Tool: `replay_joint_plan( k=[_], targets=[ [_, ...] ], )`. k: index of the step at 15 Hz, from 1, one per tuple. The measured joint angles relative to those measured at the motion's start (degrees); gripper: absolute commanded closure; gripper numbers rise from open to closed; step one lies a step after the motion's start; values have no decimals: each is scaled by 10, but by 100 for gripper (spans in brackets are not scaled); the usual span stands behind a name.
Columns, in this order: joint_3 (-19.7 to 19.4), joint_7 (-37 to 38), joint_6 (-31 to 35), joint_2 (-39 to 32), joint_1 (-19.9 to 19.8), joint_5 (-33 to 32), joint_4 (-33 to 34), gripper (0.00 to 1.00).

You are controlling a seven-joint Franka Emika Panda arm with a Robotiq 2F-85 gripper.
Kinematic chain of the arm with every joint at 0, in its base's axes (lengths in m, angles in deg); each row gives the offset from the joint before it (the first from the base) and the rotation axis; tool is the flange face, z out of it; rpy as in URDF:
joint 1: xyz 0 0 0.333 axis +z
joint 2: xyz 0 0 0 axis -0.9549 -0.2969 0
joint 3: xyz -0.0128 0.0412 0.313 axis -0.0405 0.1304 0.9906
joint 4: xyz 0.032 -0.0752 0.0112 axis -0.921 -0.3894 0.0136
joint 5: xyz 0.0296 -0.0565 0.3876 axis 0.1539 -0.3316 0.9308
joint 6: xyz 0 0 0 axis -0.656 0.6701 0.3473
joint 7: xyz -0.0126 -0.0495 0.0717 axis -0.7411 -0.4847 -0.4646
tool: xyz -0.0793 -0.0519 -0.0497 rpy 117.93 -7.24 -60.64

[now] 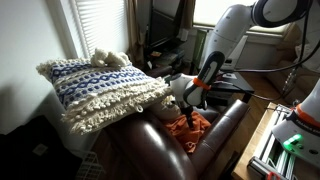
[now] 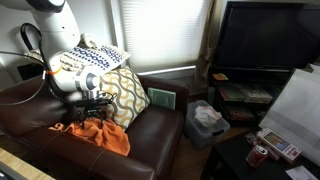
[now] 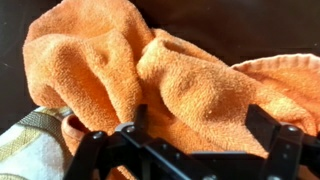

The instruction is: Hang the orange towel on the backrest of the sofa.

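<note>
My gripper moves slightly down onto the towel next and draws both open black fingers together around the raised fold (image 1: 187,122) (image 3: 196,112), since it already lies between them.
The orange towel (image 1: 189,125) lies crumpled on the seat of the dark brown leather sofa (image 2: 160,130), as both exterior views show (image 2: 102,134). My gripper (image 2: 93,108) hangs just above it, also seen in an exterior view (image 1: 188,103). In the wrist view the towel (image 3: 150,70) fills the frame, and the gripper (image 3: 200,115) is open, with one black finger on each side of a raised fold. The sofa backrest (image 2: 20,100) runs behind the towel.
A blue-and-white knitted pillow (image 1: 100,85) lies on the backrest (image 2: 85,62), with a yellow patterned pillow (image 2: 127,90) leaning beside the towel. A green book (image 2: 162,98) sits against the inside of the sofa's arm. A basket (image 2: 205,120) and a TV (image 2: 265,35) stand beyond.
</note>
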Motion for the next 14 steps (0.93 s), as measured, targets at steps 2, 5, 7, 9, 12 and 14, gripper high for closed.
replay_joint_plan(
  k=[2, 5, 7, 9, 12, 14],
  targets=[
    [2, -15, 0, -18, -11, 0, 20, 42],
    [8, -32, 0, -43, -31, 0, 47, 65],
    [15, -36, 0, -50, -42, 1, 55, 78],
    [25, -39, -1, -50, -52, 3, 55, 93],
    [40, -41, -4, -49, -65, 5, 52, 100],
    [51, -41, -4, -41, -73, 7, 40, 97]
  ],
)
